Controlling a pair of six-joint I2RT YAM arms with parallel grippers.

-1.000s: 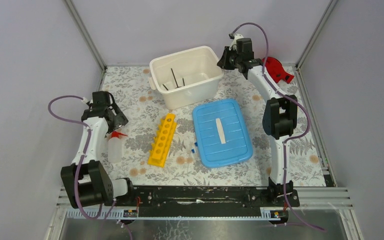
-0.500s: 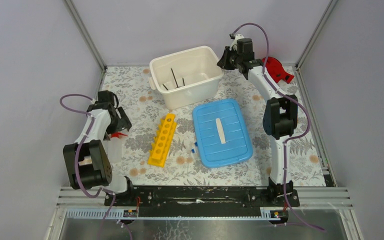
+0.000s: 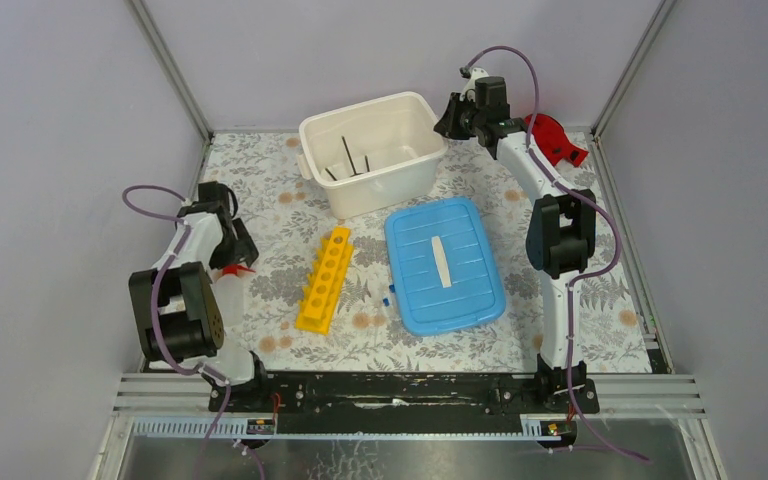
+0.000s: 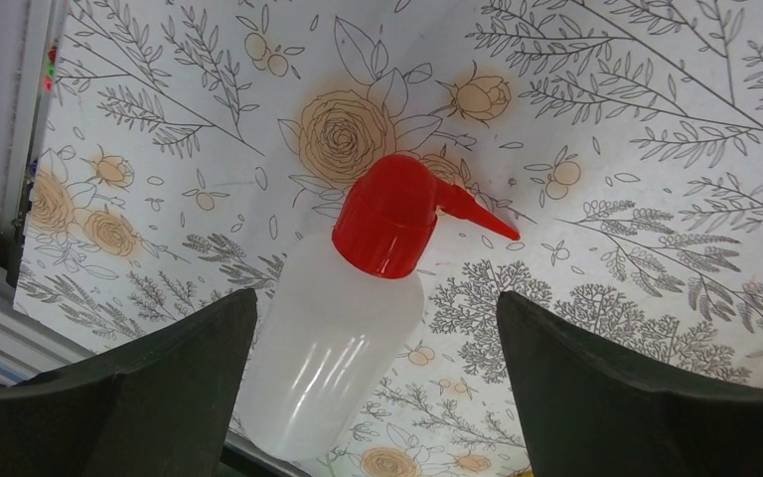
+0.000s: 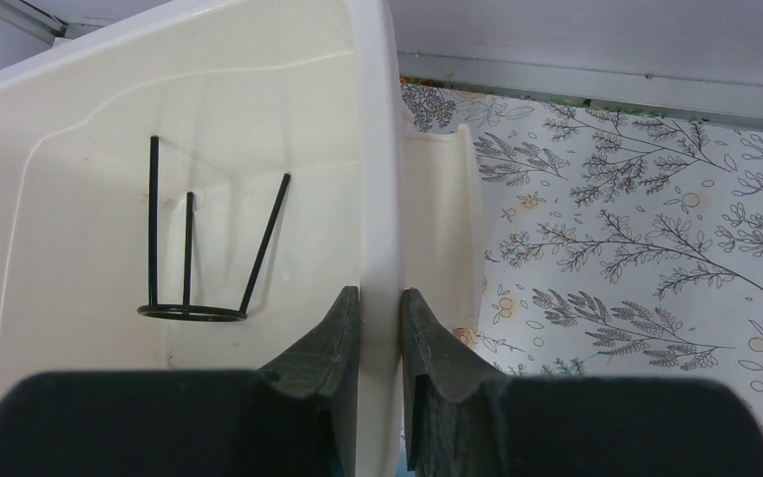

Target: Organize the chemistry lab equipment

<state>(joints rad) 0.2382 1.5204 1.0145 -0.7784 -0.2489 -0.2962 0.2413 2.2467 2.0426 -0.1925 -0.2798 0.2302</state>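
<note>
My left gripper lowers onto the wash bottle's shoulder [image 3: 228,283] [image 4: 356,286] beside its red spout cap next, since the open fingers stand apart on both sides of the bottle.
A yellow test-tube rack [image 3: 325,277] lies on the flowered mat at centre. A tiny blue-capped tube [image 3: 390,295] lies by the blue lid's left edge. The black wire ring stand [image 3: 350,160] sits upside down inside the white tub [image 3: 415,160], also in the right wrist view [image 5: 191,260]. My right gripper [image 3: 455,112] is shut on the tub's right rim [image 5: 380,199], one finger inside and one outside. My left gripper [image 3: 225,243] is open above a clear wash bottle with a red spout cap [image 4: 358,298], which lies between its fingers untouched.
The blue lid [image 3: 444,263] lies flat right of the rack. A red cloth [image 3: 553,138] sits at the back right corner behind the right arm. Metal frame posts and grey walls close in the mat on three sides.
My left arm has folded back and its gripper has come down and slightly right over the wash bottle. The right arm and tub have not moved.
</note>
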